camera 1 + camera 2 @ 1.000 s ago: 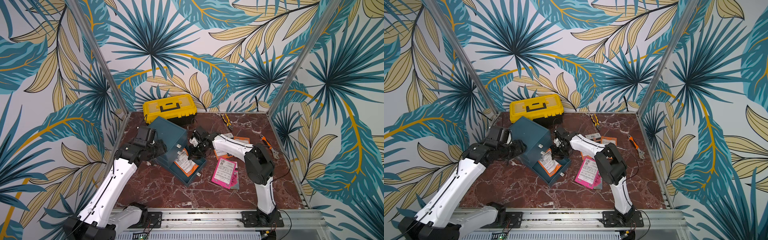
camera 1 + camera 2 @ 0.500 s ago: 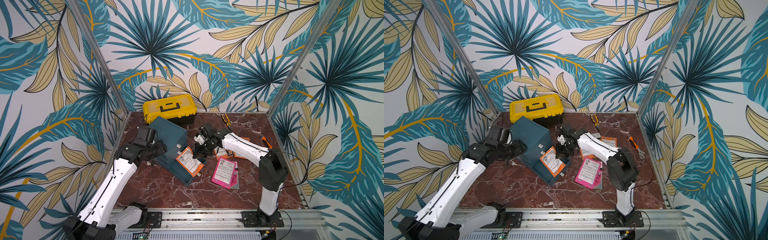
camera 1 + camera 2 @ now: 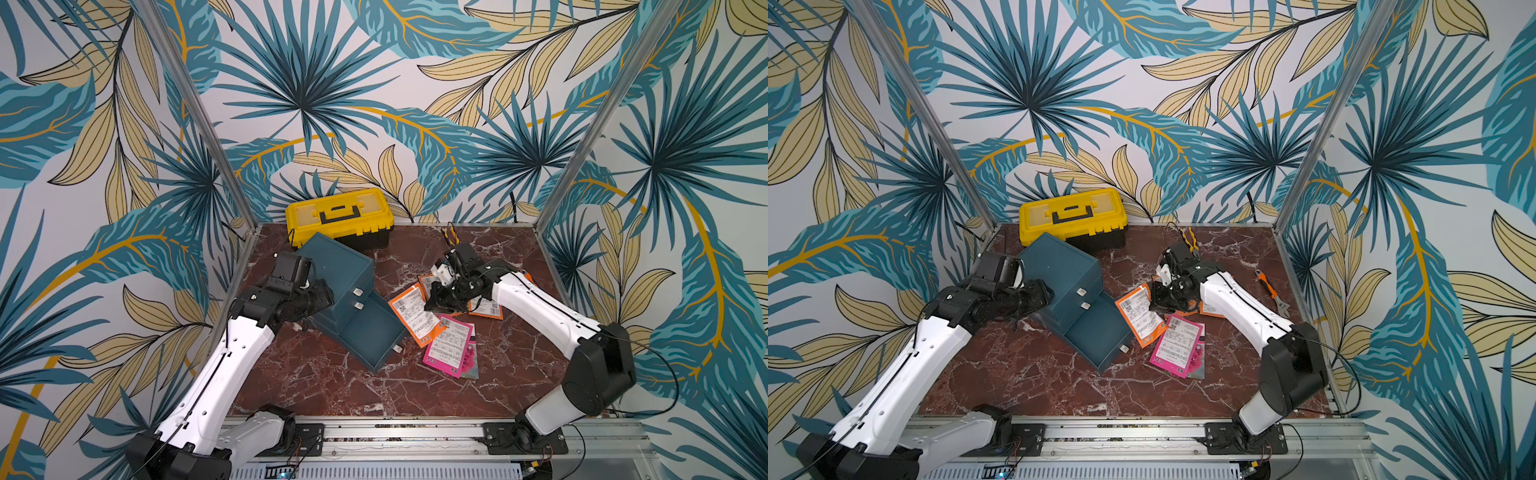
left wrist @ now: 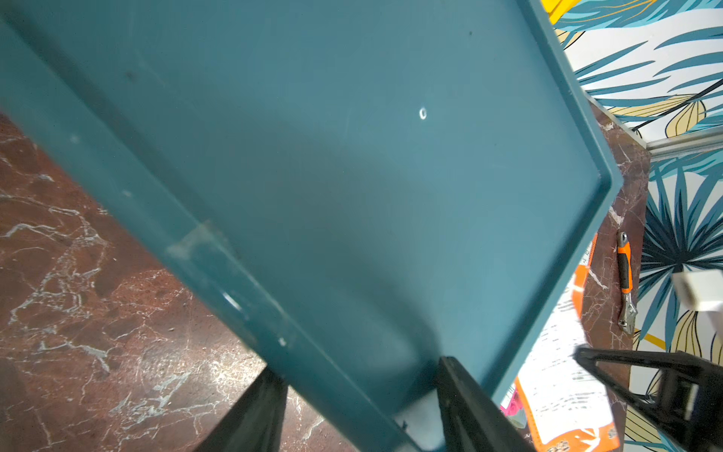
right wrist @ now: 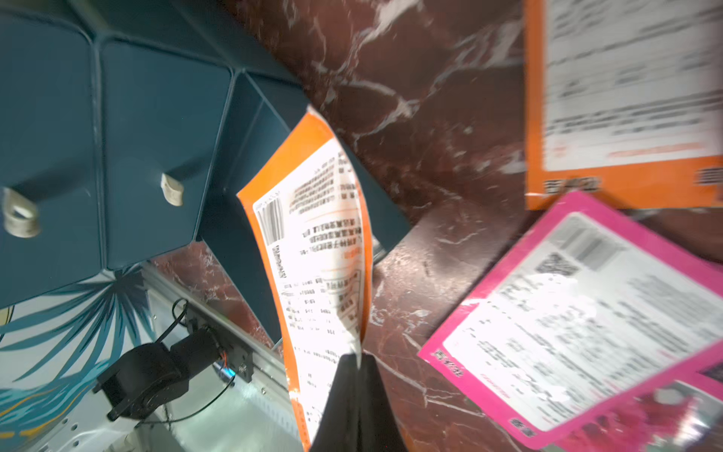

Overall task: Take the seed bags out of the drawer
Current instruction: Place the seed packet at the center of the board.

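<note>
My right gripper holds its bag, and both bags are orange. Next it needs to move away from the open drawer and down onto the orange seed bag under its arm (image 3: 486, 309) to release its bag.
My right gripper (image 3: 432, 305) (image 5: 358, 360) is shut on the edge of an orange seed bag (image 3: 415, 318) (image 5: 317, 254), white label side showing. It holds the bag just right of the open drawer (image 3: 370, 336) (image 3: 1096, 332), whose inside shows only teal floor. A magenta seed bag (image 3: 449, 349) (image 5: 579, 313) lies on the marble beside it. Another orange seed bag (image 3: 484, 307) (image 5: 626, 98) lies partly under the right arm. My left gripper (image 3: 322, 297) (image 4: 358, 371) is clamped on the side of the teal drawer cabinet (image 3: 336, 266) (image 4: 352, 176).
A yellow toolbox (image 3: 338, 218) stands at the back wall behind the cabinet. Pliers (image 3: 451, 237) lie at the back centre. An orange-handled wrench (image 3: 1271, 291) (image 4: 625, 285) lies near the right wall. The cabinet's two upper drawers are shut.
My right gripper has pulled the orange seed bag up out of the drawer and carried it right, over the marble. The left arm and cabinet have stayed put.
</note>
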Robot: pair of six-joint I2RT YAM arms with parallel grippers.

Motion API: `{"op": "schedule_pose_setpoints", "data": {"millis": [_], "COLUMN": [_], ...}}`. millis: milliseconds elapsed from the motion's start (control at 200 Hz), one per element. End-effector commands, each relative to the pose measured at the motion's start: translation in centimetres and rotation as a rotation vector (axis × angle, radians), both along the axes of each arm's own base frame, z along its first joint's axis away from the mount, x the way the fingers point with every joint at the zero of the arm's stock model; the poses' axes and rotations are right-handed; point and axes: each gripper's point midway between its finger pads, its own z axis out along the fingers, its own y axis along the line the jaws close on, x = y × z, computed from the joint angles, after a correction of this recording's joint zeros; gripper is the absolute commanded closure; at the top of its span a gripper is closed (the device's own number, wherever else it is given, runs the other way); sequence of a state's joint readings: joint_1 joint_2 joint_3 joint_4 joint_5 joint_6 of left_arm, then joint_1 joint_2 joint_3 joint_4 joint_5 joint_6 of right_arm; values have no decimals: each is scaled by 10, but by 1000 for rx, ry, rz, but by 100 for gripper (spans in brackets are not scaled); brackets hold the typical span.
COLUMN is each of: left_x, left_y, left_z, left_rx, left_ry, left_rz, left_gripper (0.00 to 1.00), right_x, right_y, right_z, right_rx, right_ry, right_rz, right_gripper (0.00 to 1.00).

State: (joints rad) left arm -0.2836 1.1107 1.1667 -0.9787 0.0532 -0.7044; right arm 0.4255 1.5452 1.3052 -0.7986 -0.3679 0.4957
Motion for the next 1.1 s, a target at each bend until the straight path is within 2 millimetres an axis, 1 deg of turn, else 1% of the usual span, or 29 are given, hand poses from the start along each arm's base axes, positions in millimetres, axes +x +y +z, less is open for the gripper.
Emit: {"op": "schedule_pose_setpoints", "data": {"millis": [0,75,140,220,295,361,451,626,801,937,1097], "left_x": [-13,-12,-11,-10,-9,-9,-8,-8,-8,-9,-9], "left_y": [-4,-5,-6,-7,-8,-10,-10,-12,-13,-13,-13], "left_z": [-21,-19,-18,-17,-17,-16,-16,-11,-8,-9,-9], "left_rx": [5,2,0,-1,-4,-9,-12,-17,-21,-24,-25], "left_ry": [81,76,70,70,69,67,65,53,48,50,50], "left_rz": [-49,-54,-60,-68,-73,-78,-82,-92,-101,-102,-99], "left_gripper": [36,36,36,36,36,36,36,36,36,36,36], "right_x": [17,33,45,59,72,83,93,102,102,95,92], "right_y": [-59,-105,-137,-163,-179,-188,-197,-213,-225,-236,-248], "right_z": [-2,-5,-8,-13,-17,-25,-42,-71,-90,-100,-107], "right_rx": [-145,-272,-354,-404,-428,-442,-452,-455,-492,-553,-611], "right_ry": [-88,-138,-168,-178,-165,-146,-104,-27,16,40,55], "right_rz": [-130,-250,-333,-394,-423,-425,-416,-425,-421,-419,-415], "right_gripper": [100,100,100,100,100,100,100,100,100,100,93]}}
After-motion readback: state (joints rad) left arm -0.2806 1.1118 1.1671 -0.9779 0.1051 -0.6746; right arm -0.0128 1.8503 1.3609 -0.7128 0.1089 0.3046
